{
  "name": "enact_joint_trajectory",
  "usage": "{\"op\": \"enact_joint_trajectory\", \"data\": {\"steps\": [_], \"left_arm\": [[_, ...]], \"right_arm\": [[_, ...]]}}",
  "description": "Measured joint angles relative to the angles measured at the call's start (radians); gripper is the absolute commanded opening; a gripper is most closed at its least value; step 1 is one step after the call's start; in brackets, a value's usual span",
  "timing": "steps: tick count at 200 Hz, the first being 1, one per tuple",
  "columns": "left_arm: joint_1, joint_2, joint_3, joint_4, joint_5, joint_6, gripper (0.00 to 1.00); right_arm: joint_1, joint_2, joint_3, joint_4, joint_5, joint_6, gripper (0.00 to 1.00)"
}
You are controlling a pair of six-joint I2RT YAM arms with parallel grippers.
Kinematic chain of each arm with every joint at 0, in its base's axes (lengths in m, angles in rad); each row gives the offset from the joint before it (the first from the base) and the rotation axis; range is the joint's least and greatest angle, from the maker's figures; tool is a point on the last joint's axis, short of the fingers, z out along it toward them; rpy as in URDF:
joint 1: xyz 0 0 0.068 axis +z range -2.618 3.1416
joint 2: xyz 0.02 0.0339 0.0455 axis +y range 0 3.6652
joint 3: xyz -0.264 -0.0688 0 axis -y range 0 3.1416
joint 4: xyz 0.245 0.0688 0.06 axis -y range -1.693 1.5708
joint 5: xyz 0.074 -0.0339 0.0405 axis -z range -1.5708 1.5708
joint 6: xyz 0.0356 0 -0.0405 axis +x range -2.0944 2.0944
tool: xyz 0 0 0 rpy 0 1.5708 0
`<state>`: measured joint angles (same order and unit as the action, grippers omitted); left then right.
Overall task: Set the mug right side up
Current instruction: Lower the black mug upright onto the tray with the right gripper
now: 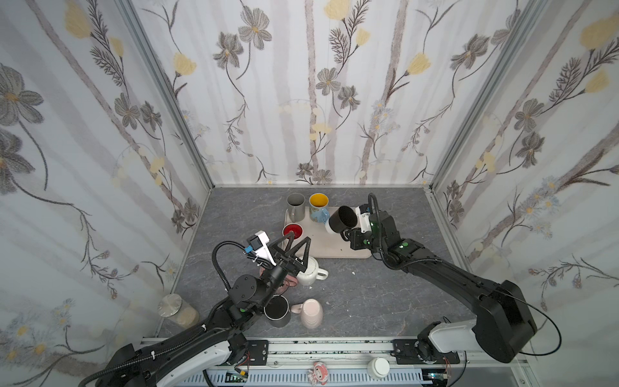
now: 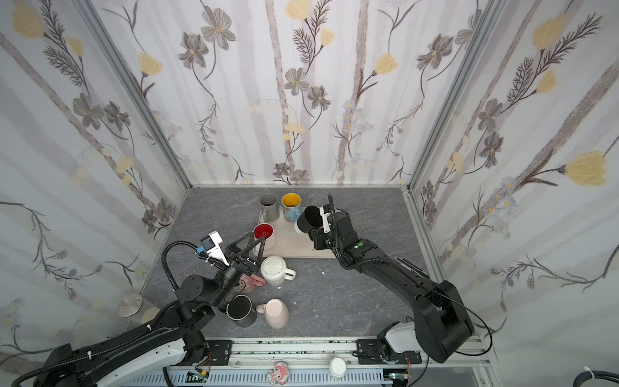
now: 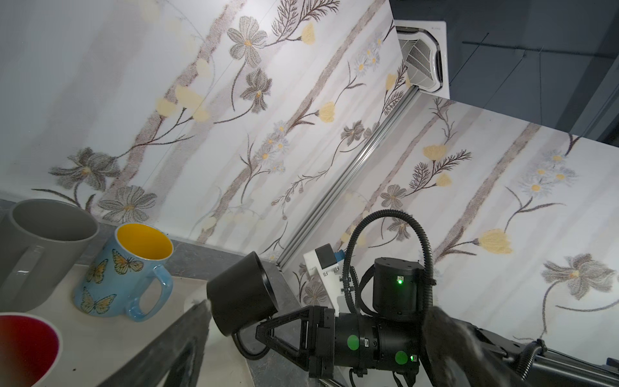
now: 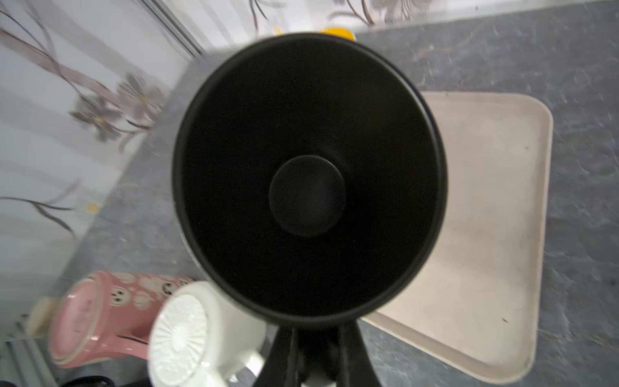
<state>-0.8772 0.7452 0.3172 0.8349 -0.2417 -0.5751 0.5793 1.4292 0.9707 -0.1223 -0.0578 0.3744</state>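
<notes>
Next, my right gripper will move down and outward, righting the black mug, and release it on the tray's bare far corner [image 4: 461, 129], since that lies below and outward of my fingers.
The black mug [image 1: 342, 218] [image 2: 310, 218] hangs tilted above the beige tray [image 1: 335, 249], its mouth turned up and towards the right arm. My right gripper [image 1: 345, 234] [image 2: 314, 233] is shut on its handle; the left wrist view shows the mug [image 3: 241, 295] with that gripper [image 3: 259, 330] pinching the handle loop. The right wrist view looks straight into the mug [image 4: 308, 174], with the fingers [image 4: 284, 351] below its rim. My left gripper [image 1: 299, 238] [image 2: 256, 238] stands open and empty near the tray's front left corner, above a white upside-down mug [image 1: 310, 269].
On the tray stand a grey mug [image 1: 296, 206], a blue butterfly mug [image 1: 319, 206] and a red-lined mug [image 1: 292, 231]. In front lie a patterned pink mug [image 2: 249, 281], a dark grey mug [image 1: 277, 310] and a pale pink mug [image 1: 311, 313]. A jar [image 1: 174, 308] stands front left.
</notes>
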Motion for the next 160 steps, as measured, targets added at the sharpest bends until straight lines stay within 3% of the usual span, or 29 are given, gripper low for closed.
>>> {"op": "enact_joint_trajectory", "data": {"steps": [80, 160], "left_arm": [[0.000, -0.081, -0.017, -0.103, -0.027, 0.022, 1.00], [0.001, -0.111, -0.026, -0.130, -0.035, 0.029, 1.00]], "right_arm": [[-0.090, 0.359, 0.303, -0.154, 0.185, -0.142, 0.00], [-0.096, 0.544, 0.504, -0.189, 0.202, -0.196, 0.00]]}}
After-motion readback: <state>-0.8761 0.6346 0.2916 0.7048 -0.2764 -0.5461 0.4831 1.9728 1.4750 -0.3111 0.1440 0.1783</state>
